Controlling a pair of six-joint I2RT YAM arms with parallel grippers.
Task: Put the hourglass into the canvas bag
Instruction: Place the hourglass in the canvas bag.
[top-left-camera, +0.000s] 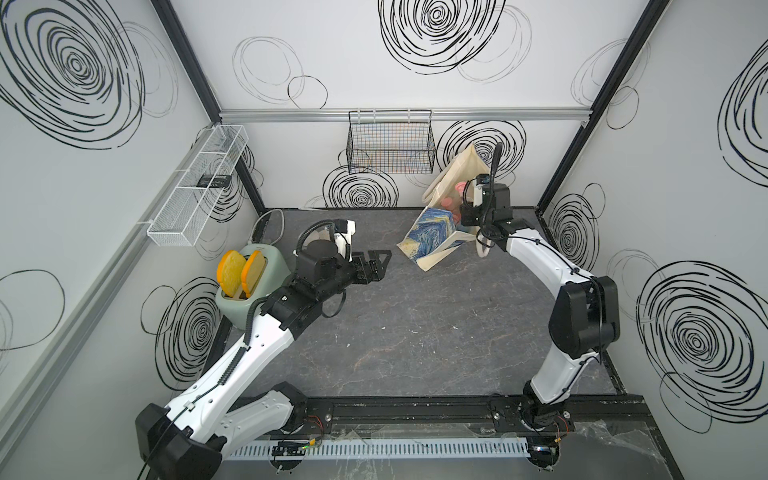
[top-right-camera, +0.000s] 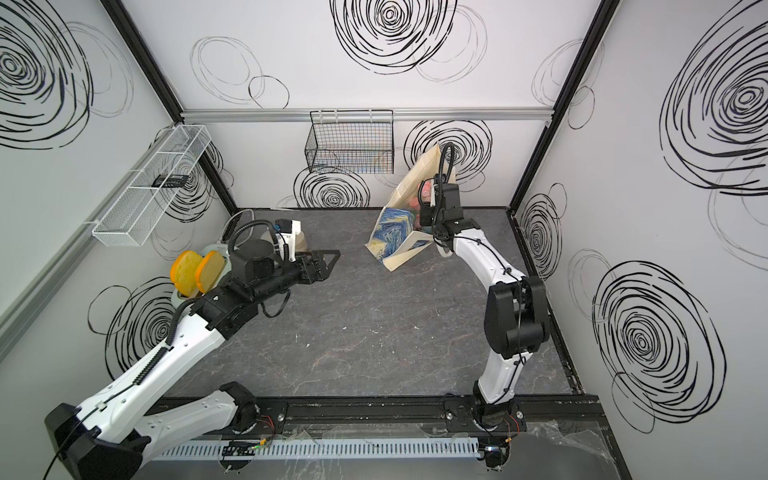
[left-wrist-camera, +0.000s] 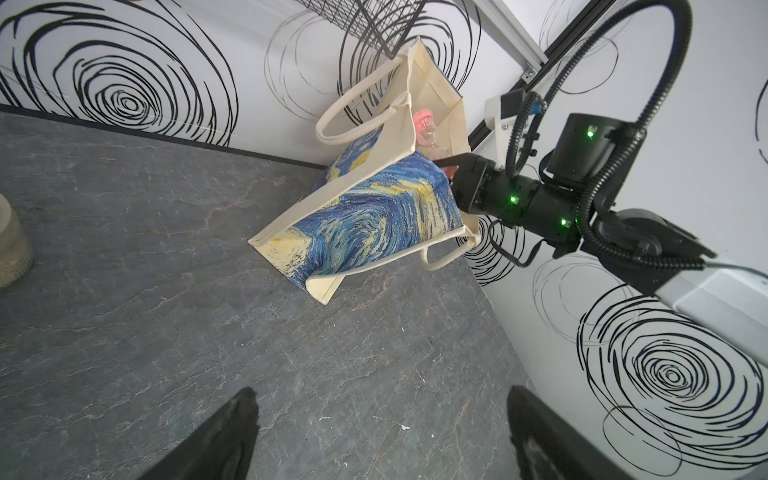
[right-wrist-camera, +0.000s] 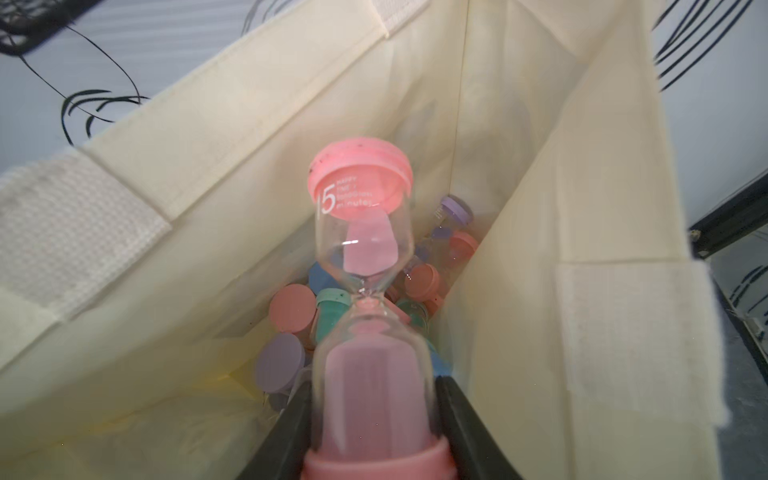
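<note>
The other hourglasses lie far below my right gripper at the bag's bottom, so I should lower this one a little way past the bag's opening and open there to let it drop the rest of the way.
The hourglass (right-wrist-camera: 361, 249) is clear glass with pink sand and pink caps, marked 15. My right gripper (right-wrist-camera: 374, 386) is shut on its lower bulb and holds it inside the mouth of the canvas bag (right-wrist-camera: 208, 166). The cream bag with its blue-and-yellow print (top-left-camera: 432, 232) (top-right-camera: 395, 232) leans open against the back wall, and the pink cap (left-wrist-camera: 424, 124) shows in its opening. Several other hourglasses (right-wrist-camera: 291, 309) with pink, purple, green and blue caps lie at its bottom. My left gripper (top-left-camera: 384, 257) (left-wrist-camera: 382, 392) hovers open over the dark table, left of the bag, holding nothing.
A black wire basket (top-left-camera: 390, 143) hangs on the back wall just left of the bag. A white mesh shelf (top-left-camera: 199, 183) is fixed to the left wall. A green toaster (top-left-camera: 266, 266) with two toast slices stands at the left, under my left arm.
</note>
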